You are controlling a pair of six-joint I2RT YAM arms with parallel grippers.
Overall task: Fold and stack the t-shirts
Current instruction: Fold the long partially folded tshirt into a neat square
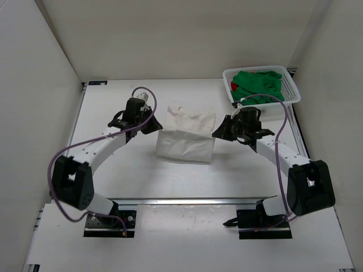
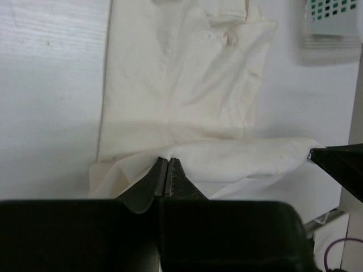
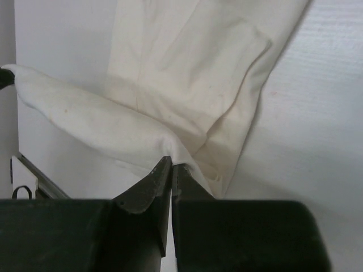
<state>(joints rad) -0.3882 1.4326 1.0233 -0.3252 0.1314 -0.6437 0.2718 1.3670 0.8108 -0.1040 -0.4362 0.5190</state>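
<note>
The lifted near part of the shirt covers the flat far part next, as my left gripper moves outward and down to the shirt's far end (image 1: 172,109) (image 2: 134,5).
The cream-white t-shirt (image 1: 186,136) lies in the middle of the table with its near part lifted and stretched between both grippers. My left gripper (image 1: 157,126) is shut on the shirt's left edge, seen in the left wrist view (image 2: 167,160). My right gripper (image 1: 217,131) is shut on its right edge, seen in the right wrist view (image 3: 172,161). The far part of the shirt (image 2: 181,68) lies flat on the table. The green t-shirt (image 1: 258,82) and a bit of the red t-shirt (image 1: 235,86) lie crumpled in the basket.
The white mesh basket (image 1: 290,90) stands at the back right, just behind my right gripper; its corner shows in the left wrist view (image 2: 334,25). White walls close in the table on left, back and right. A metal rail (image 1: 187,200) runs along the near edge.
</note>
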